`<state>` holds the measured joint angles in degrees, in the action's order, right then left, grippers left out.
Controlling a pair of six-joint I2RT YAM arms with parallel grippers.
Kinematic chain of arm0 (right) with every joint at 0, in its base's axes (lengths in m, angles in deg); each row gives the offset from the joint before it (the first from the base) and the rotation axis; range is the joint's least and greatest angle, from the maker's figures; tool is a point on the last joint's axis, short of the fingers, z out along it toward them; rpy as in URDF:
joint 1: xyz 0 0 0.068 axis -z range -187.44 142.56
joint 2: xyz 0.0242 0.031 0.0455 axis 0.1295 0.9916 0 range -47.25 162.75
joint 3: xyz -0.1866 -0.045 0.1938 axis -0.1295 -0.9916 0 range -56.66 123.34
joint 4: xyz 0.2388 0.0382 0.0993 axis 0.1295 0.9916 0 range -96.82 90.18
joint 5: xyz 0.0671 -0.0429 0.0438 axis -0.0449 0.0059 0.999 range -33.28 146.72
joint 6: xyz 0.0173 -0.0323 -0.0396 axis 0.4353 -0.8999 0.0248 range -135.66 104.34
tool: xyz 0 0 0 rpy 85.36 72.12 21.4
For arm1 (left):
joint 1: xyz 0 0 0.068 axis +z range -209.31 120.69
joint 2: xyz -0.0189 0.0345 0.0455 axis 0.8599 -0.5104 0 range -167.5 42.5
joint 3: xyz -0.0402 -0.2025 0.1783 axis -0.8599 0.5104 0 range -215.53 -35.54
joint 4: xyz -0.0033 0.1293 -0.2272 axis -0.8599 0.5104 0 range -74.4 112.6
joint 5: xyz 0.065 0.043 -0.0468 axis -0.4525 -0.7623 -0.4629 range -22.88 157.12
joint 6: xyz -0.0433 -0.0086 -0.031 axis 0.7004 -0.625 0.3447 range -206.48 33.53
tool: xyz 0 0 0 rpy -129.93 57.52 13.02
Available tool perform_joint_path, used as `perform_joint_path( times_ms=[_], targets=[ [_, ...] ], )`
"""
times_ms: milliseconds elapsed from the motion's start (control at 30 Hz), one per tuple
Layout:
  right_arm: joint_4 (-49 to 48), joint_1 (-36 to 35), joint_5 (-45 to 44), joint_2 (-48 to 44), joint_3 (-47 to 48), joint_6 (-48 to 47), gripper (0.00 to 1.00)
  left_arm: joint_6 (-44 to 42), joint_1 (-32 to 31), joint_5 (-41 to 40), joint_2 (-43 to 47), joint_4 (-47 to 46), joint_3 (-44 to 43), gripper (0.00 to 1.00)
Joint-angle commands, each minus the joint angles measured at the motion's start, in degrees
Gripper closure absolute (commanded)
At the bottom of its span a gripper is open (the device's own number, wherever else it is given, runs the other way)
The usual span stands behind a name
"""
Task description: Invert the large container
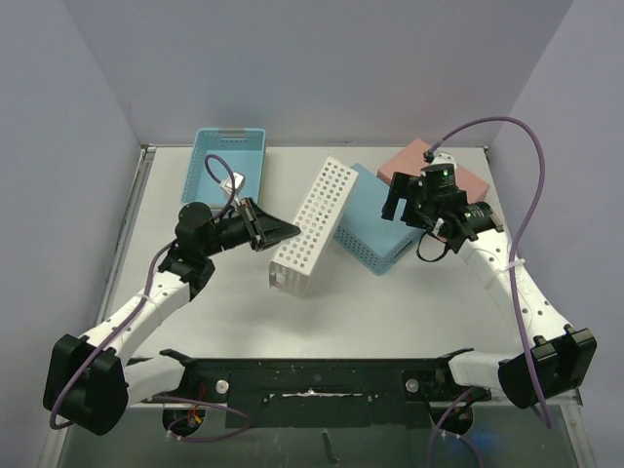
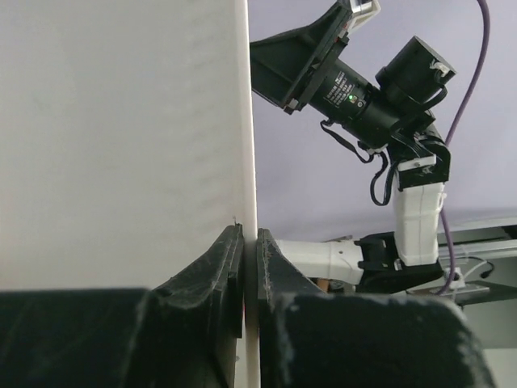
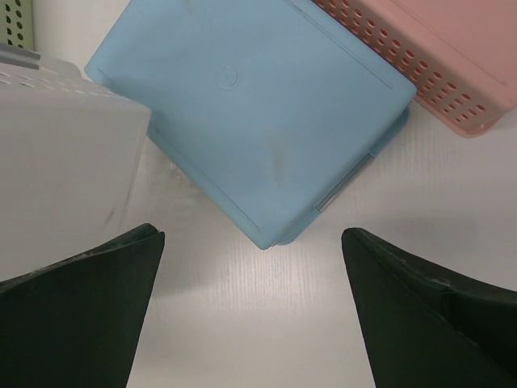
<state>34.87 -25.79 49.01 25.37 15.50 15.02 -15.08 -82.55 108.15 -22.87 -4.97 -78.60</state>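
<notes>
Bare tabletop shows beside the light blue basket, so I will lower my left gripper to the left in the top view and release the white container (image 1: 310,226) there.
The large white perforated container (image 1: 310,226) stands tilted on its long side in the middle of the table, one edge lifted. My left gripper (image 1: 290,232) is shut on its thin wall. In the left wrist view the jaws (image 2: 250,238) pinch the white wall edge (image 2: 121,137) between them. My right gripper (image 1: 398,207) is open and empty, hovering over the upside-down blue container (image 1: 375,234) just right of the white one. In the right wrist view the open gripper (image 3: 250,242) frames the blue container's corner (image 3: 242,105), with the white container (image 3: 56,153) at the left.
A pink perforated basket (image 1: 434,171) lies at the back right behind the blue container and shows in the right wrist view (image 3: 436,48). An upright light blue basket (image 1: 226,166) stands at the back left. Purple-grey walls enclose the table.
</notes>
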Motion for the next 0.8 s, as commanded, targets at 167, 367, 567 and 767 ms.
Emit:
perform_joint_path(
  times_ms=[167,367,567,767],
  targets=[
    [-1.7,0.3,-1.2,-2.3,2.5,0.7,0.0,19.2,-1.1,-2.6,-1.8,-30.3,11.4,1.0],
    [-1.5,0.7,-2.0,-2.6,2.2,0.3,0.0,20.7,0.2,-5.1,-3.3,-31.6,18.2,1.0],
    [-1.5,1.2,-1.8,-2.3,2.0,-0.2,0.01,16.6,3.5,-2.4,-2.7,-24.2,19.7,1.0],
    [-2.2,1.7,-1.4,-1.9,1.2,-0.2,0.01,5.3,9.5,-1.0,0.9,-5.7,15.3,0.87]
  ],
)
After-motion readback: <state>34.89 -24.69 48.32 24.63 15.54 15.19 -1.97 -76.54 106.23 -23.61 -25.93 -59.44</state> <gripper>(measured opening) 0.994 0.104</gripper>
